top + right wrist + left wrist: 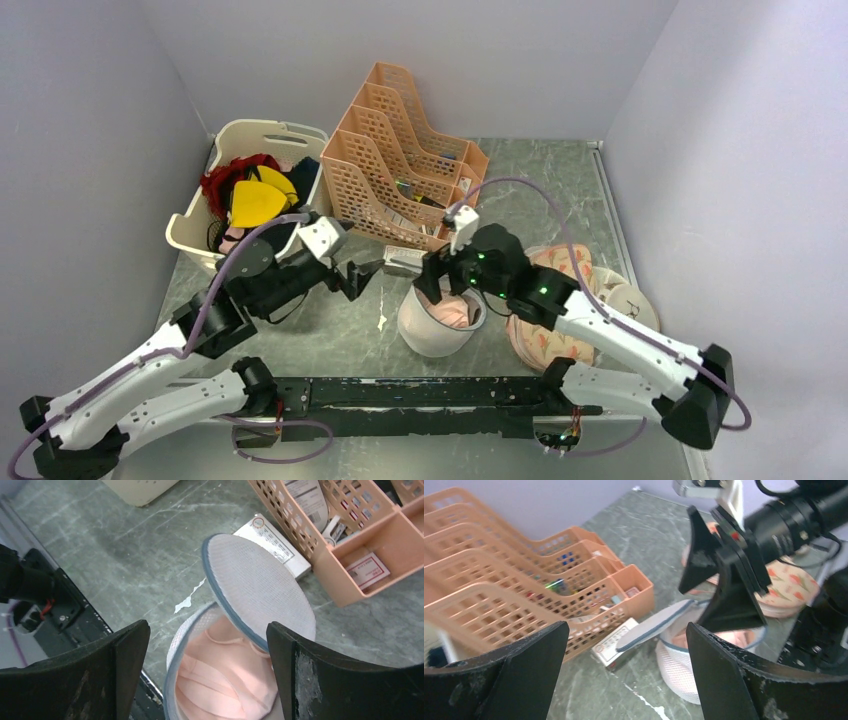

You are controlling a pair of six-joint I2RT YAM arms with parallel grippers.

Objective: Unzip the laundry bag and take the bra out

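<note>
My right gripper shifts to the left in the top view next, fingers astride the lid's blue zip edge point(403, 265) point(220, 594), since that edge stands raised there.
The laundry bag point(430, 335) stands upright on the table centre, unzipped, with its round mesh lid point(260, 587) flipped up at the back. The pale pink bra point(235, 675) lies folded inside; it also shows in the top view point(456, 313). My right gripper point(207, 675) is open and hovers just over the bag's mouth, one finger on each side of the rim point(172, 655), holding nothing. My left gripper point(366, 276) is open and empty, left of the bag and apart from it. In the left wrist view the bag point(679, 667) sits beyond its right finger, partly hidden by it.
A peach tiered file organiser point(400, 150) stands behind the bag, with a small box point(405, 261) at its foot. A cream basket point(195, 235) of red, yellow and black clothes is at the back left. A peach printed pad point(565, 262) and white discs point(630, 300) lie to the right.
</note>
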